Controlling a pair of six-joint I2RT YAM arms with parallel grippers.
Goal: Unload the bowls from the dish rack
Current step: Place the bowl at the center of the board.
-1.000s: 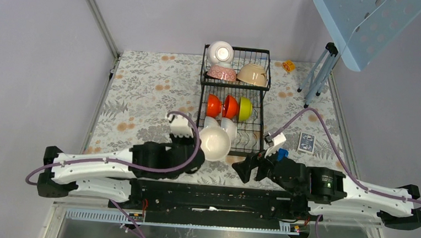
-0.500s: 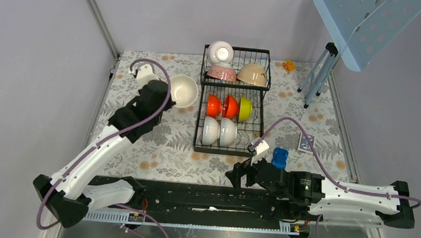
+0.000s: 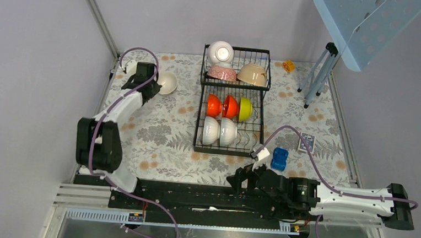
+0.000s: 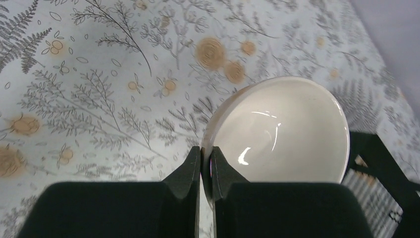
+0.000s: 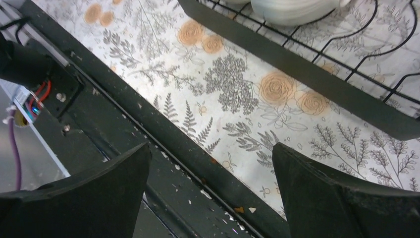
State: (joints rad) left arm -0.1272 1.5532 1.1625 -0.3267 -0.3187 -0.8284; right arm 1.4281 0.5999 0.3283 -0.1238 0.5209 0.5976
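I need to bring the white bowl down with my left gripper next, away from the rack and onto the floral cloth, and let go of the bowl's rim there.
My left gripper (image 3: pixel 154 86) is shut on the rim of a white bowl (image 3: pixel 167 82), far left of the black wire dish rack (image 3: pixel 229 149). In the left wrist view the jaws (image 4: pixel 206 161) pinch the rim of that bowl (image 4: pixel 287 129) low over the floral cloth. The upper basket holds a white (image 3: pixel 220 52), a pink-patterned (image 3: pixel 222 73) and a beige bowl (image 3: pixel 252 74). The lower tray holds two orange-red bowls (image 3: pixel 222 105), a yellow-green one (image 3: pixel 245 108) and two white ones (image 3: pixel 219 130). My right gripper (image 3: pixel 240 180) is open and empty at the table's near edge (image 5: pixel 210 171).
A blue toy block (image 3: pixel 279 158) lies right of the rack's front corner, a dark patterned card (image 3: pixel 305 142) beyond it. A small orange toy (image 3: pixel 288 65) sits at the back right beside a blue stand's legs (image 3: pixel 317 76). The black base rail (image 5: pixel 163 163) runs under my right gripper.
My left arm carried the white bowl from the rack's front to the far left of the table and lowered it there. My right arm drew back a little toward the near edge.
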